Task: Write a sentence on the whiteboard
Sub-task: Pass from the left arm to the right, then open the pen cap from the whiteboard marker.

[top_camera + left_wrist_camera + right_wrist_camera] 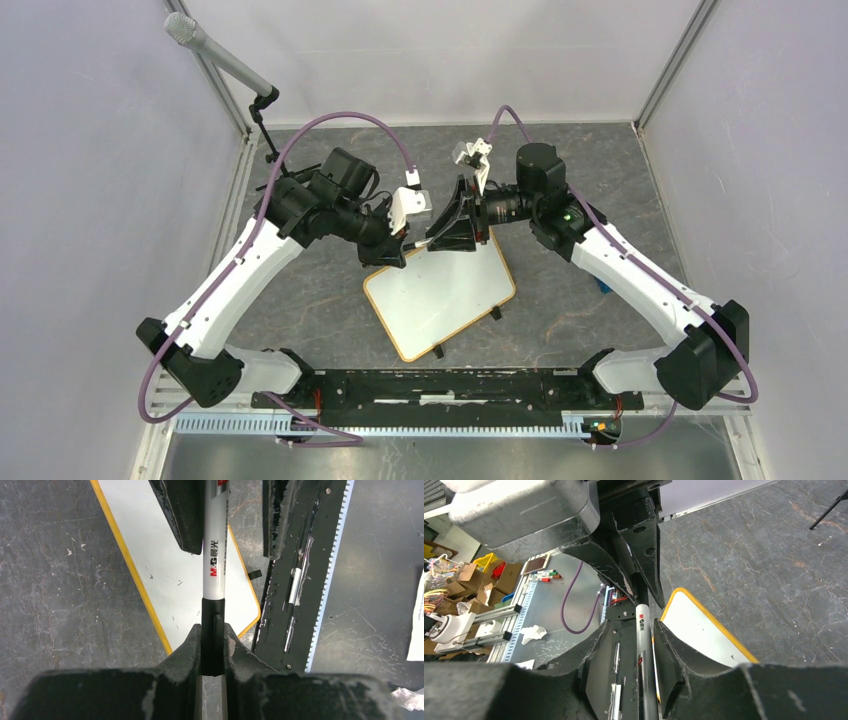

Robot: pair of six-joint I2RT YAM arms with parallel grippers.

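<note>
I will move my left gripper to the left in the top view, lower the black cap and release it there, since the table beside the whiteboard is bare.
The whiteboard (pixel 440 300) lies flat and askew on the dark table, with its yellow-tan frame and blank white face also in the left wrist view (pixel 165 555) and the right wrist view (pixel 704 630). The sentence is out of view; only a few tiny marks show on the board. Above its far corner, a white marker (pixel 215 555) with a black cap hangs level between both grippers. My left gripper (pixel 213 630) (pixel 405 245) is shut on the capped end. My right gripper (pixel 631 623) (pixel 440 238) straddles the white barrel (pixel 642 630), with a gap showing beside one finger (pixel 275 515).
A black rail (pixel 440 385) with the arm bases runs along the near edge. A microphone on a stand (pixel 220 55) leans in at the back left. Cage walls close in both sides. A small blue object (pixel 603 287) lies by the right arm. Crumpled paper (pixel 533 632) lies beyond the rail.
</note>
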